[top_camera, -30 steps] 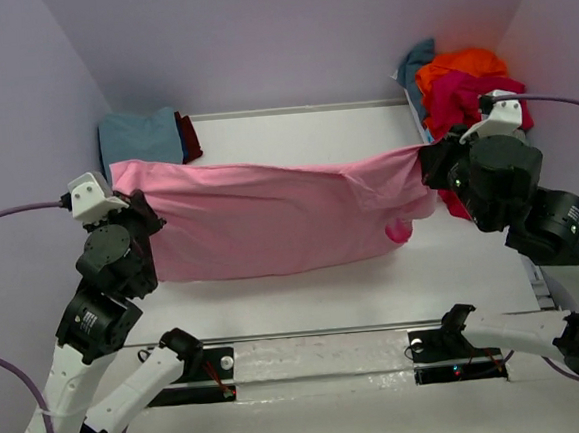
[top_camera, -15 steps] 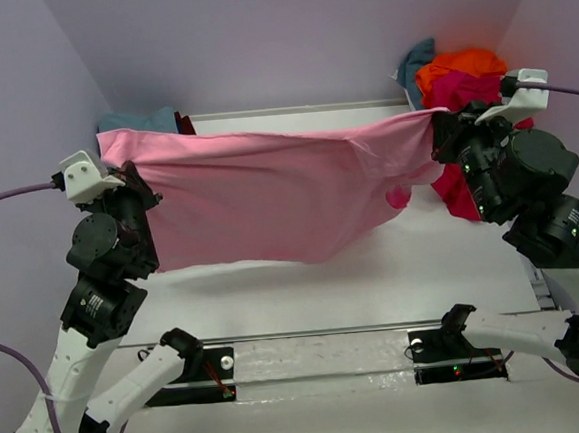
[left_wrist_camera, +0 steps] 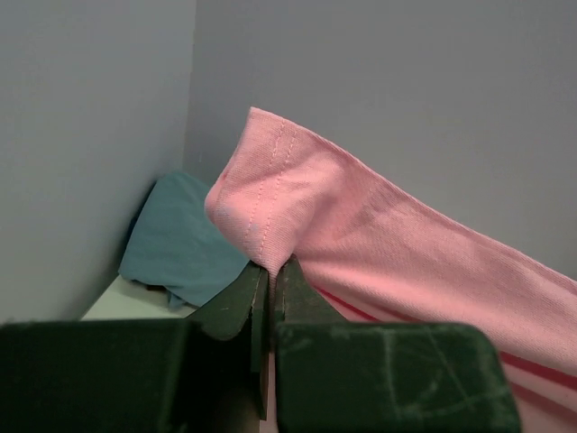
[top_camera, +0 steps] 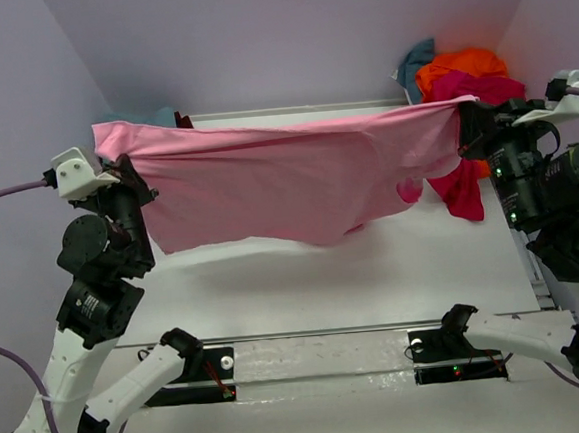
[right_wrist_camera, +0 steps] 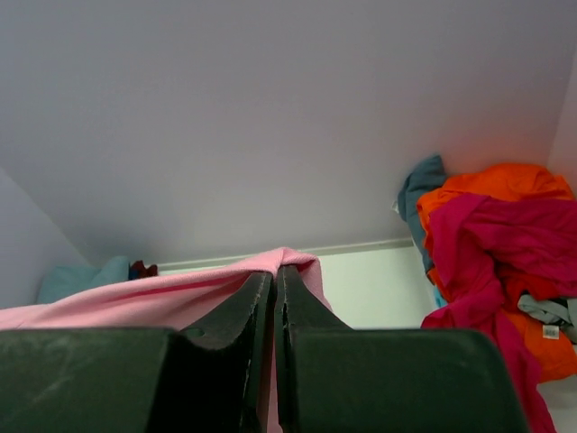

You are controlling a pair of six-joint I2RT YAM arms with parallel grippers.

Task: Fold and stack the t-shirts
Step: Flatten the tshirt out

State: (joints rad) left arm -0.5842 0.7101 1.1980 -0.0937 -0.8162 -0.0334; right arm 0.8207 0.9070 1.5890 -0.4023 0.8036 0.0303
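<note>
The hanging t-shirt's corner should next go down and outward with my left gripper, which should let go of it on the bare far tabletop, below the gripper and to its right in the top view.
The light pink t-shirt (top_camera: 286, 177) hangs stretched in the air between both arms, above the white table. My left gripper (top_camera: 116, 158) is shut on its left corner; the pinched cloth (left_wrist_camera: 270, 194) bunches over the closed fingers (left_wrist_camera: 236, 298). My right gripper (top_camera: 461, 123) is shut on its right corner, where a pink fold (right_wrist_camera: 288, 263) pokes out above the closed fingers (right_wrist_camera: 311, 311). The shirt's lower edge sags in the middle, clear of the table. A folded dusty teal-blue shirt (left_wrist_camera: 176, 239) lies in the back left corner, mostly hidden behind the pink one in the top view.
A pile of orange (top_camera: 463, 64), crimson-magenta (top_camera: 480, 89) and teal (top_camera: 416, 61) shirts sits at the back right corner; a magenta piece (top_camera: 460, 191) hangs down near my right arm. Purple walls close the back and sides. The arm bases' rail (top_camera: 321, 359) runs along the near edge.
Both grippers have lifted and moved farther apart and back. The pink shirt has risen higher above the table and pulled tauter along its top edge.
</note>
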